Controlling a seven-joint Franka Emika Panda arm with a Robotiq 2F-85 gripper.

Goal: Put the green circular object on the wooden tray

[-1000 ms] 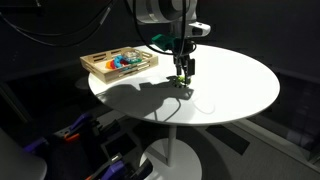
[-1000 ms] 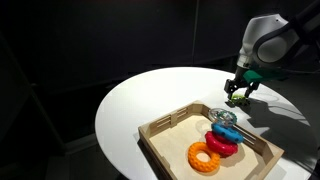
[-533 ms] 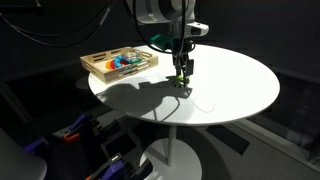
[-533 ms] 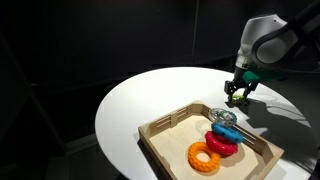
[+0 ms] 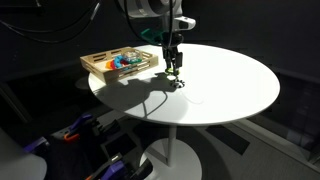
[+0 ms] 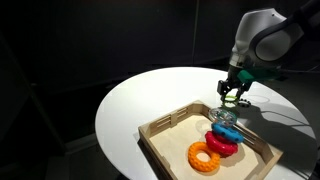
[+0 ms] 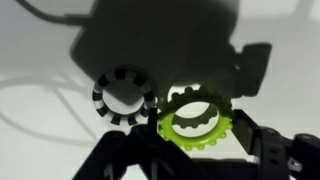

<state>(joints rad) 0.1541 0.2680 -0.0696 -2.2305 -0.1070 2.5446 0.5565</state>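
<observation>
The lime-green toothed ring still hangs outside the tray. The gripper rises next and carries it over the tray's corner by the clear ring to release it.
The green circular object (image 7: pixel 193 132) is a lime-green toothed ring, clamped between my gripper's two dark fingers in the wrist view. My gripper (image 7: pixel 197 136) is shut on it and holds it above the white table. In both exterior views the gripper (image 5: pixel 174 68) (image 6: pixel 233 96) hangs just beside the wooden tray (image 5: pixel 100 67) (image 6: pixel 160 126), near its far corner, with the green piece (image 6: pixel 233 99) at its tip. The tray sits on the table and holds coloured rings.
The round white table (image 5: pixel 230 85) (image 6: pixel 140 100) stands on a pedestal in a dark room. The tray holds an orange ring (image 6: pixel 206 157), a red ring (image 6: pixel 222 144) and a blue piece (image 6: pixel 225 130). A black-and-white dotted ring (image 7: pixel 101 97) shows under the gripper.
The gripper has risen off the table with the green ring in it and moved toward the tray.
</observation>
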